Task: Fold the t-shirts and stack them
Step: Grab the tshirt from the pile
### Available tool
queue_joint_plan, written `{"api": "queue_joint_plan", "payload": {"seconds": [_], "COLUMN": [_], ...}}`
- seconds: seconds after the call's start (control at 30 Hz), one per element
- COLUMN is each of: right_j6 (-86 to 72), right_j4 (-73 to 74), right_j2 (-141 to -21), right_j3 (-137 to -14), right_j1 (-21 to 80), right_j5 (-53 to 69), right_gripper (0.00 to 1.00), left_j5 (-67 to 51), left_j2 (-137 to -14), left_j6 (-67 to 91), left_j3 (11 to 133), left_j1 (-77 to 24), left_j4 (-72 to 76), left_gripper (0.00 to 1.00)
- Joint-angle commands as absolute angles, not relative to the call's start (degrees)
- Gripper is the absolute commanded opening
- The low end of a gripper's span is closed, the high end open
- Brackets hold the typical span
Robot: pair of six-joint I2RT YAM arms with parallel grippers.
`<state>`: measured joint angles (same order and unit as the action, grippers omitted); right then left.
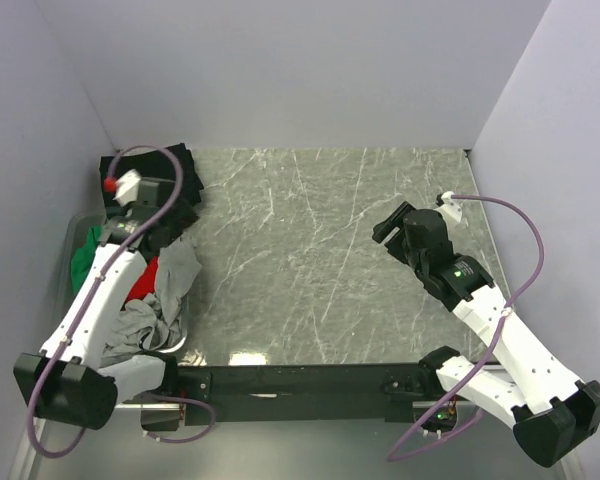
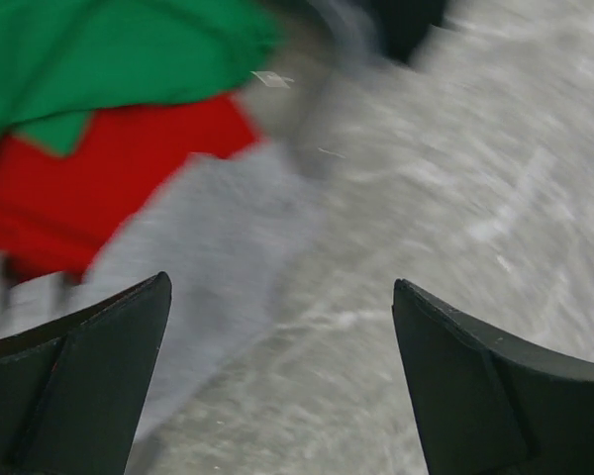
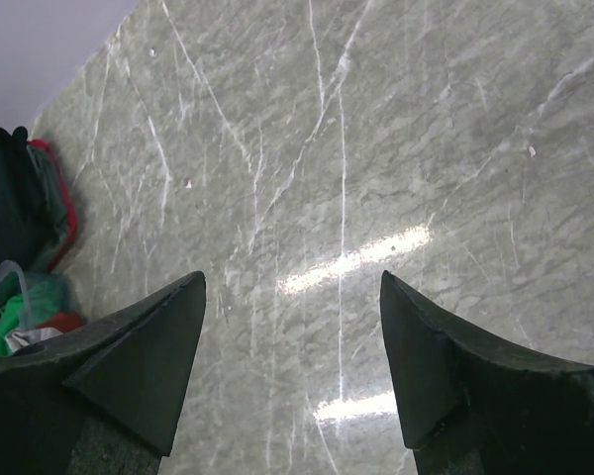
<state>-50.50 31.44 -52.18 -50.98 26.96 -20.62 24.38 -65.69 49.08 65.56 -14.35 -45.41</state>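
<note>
The grey t-shirt's part beside the red t-shirt is the topmost cloth, so my left gripper's open fingers will next move back and down to it.
The t-shirts lie in a loose pile at the table's left edge. A grey one (image 1: pixel 172 285) is on top at the front, a red one (image 1: pixel 148 278) and a green one (image 1: pixel 83 256) lie under the arm, and a black one (image 1: pixel 175 170) is at the back. My left gripper (image 1: pixel 168 220) hovers over the pile, open and empty. In the blurred left wrist view its fingers (image 2: pixel 280 297) frame the grey shirt's edge (image 2: pixel 208 237), with the red (image 2: pixel 99 188) and green (image 2: pixel 109 49) shirts beyond. My right gripper (image 1: pixel 385 232) is open and empty above bare marble (image 3: pixel 292 282).
The marble table (image 1: pixel 320 260) lies between the arms. White walls close in the left, back and right. A clear bin rim (image 1: pixel 73 232) shows at the far left by the pile. In the right wrist view the black shirt (image 3: pixel 15 198) sits at the far left.
</note>
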Motion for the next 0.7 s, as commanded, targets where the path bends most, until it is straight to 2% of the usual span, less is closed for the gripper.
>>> {"api": "queue_joint_plan", "payload": {"seconds": [0.0, 0.37, 0.6, 0.67], "right_j6": [-50.9, -48.8, -46.8, -46.2], "right_j4": [31.4, 31.9, 32.6, 32.6], "right_j2": [-51.9, -51.9, -53.3, -53.4], "right_j3": [-51.1, -51.2, -52.5, -52.6], "right_j1": [26.7, 26.6, 26.6, 26.6], "right_j5": [-22.0, -22.3, -22.2, -22.3], "right_gripper": [0.77, 0.77, 0.77, 0.77], "left_j5": [21.1, 11.4, 5.4, 4.1], "left_j2": [-66.0, -65.7, -65.8, -65.7], "left_j6": [55.9, 59.1, 60.4, 60.3], "left_j3": [61.6, 51.0, 43.3, 42.5], "left_j1": [-4.9, 6.0, 7.7, 7.8], "left_j4": [-52.7, -49.9, -45.1, -43.5], "left_gripper": [0.99, 0.99, 0.99, 0.92]}}
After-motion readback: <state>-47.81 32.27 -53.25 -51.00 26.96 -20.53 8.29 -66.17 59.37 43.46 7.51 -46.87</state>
